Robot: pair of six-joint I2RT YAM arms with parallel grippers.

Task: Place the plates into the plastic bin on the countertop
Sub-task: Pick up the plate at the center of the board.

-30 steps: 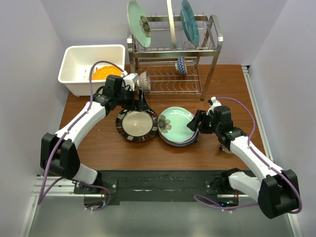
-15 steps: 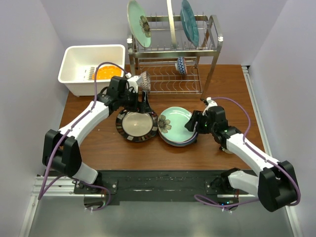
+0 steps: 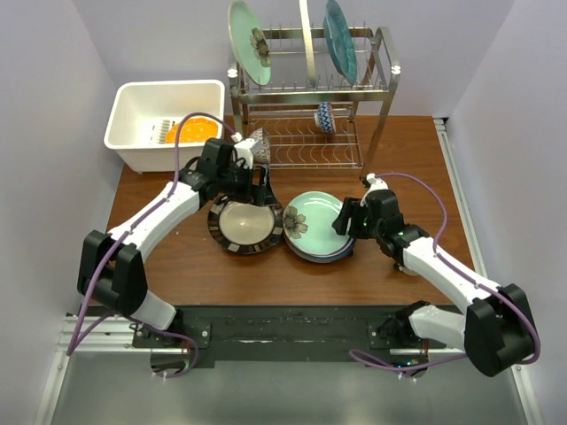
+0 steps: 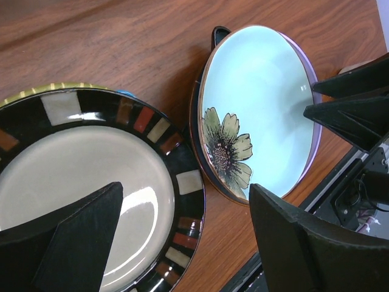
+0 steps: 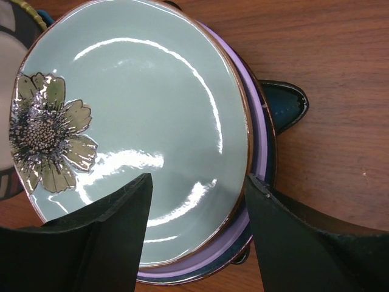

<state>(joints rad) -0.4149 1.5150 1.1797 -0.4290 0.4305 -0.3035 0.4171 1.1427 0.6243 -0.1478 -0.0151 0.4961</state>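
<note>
The pale green plate is on top of the stack. I will move my left gripper back, down and to the right in the top view, onto the pale green plate's flowered rim (image 3: pixel 285 227) (image 4: pixel 214 167).
The white plastic bin (image 3: pixel 168 86) stands at the back left with an orange plate (image 3: pixel 190 130) lying in it. A black-striped plate with a cream centre (image 3: pixel 244 225) lies on the table. My left gripper (image 3: pixel 255 193) is open just above its far right rim; in the left wrist view (image 4: pixel 188 237) the fingers straddle that rim (image 4: pixel 182 182). To its right is a stack: a pale green flower plate (image 3: pixel 317 221) on a lavender plate (image 5: pixel 258 140) on a dark blue star plate (image 5: pixel 282 106). My right gripper (image 3: pixel 345 223) is open and empty, straddling the stack's right edge (image 5: pixel 197 237).
A two-tier steel wire rack (image 3: pixel 381 88) stands at the back. It holds a flower plate (image 3: pixel 248 40), a teal plate (image 3: pixel 339 40) and a thin plate edge-on (image 3: pixel 306 40) upright on top. Small patterned bowls (image 3: pixel 259 144) (image 3: pixel 325 115) are on its lower tier.
My left gripper has moved a little to the right and is still over the striped plate's far rim. My right gripper has moved left, up to the stack's edge.
</note>
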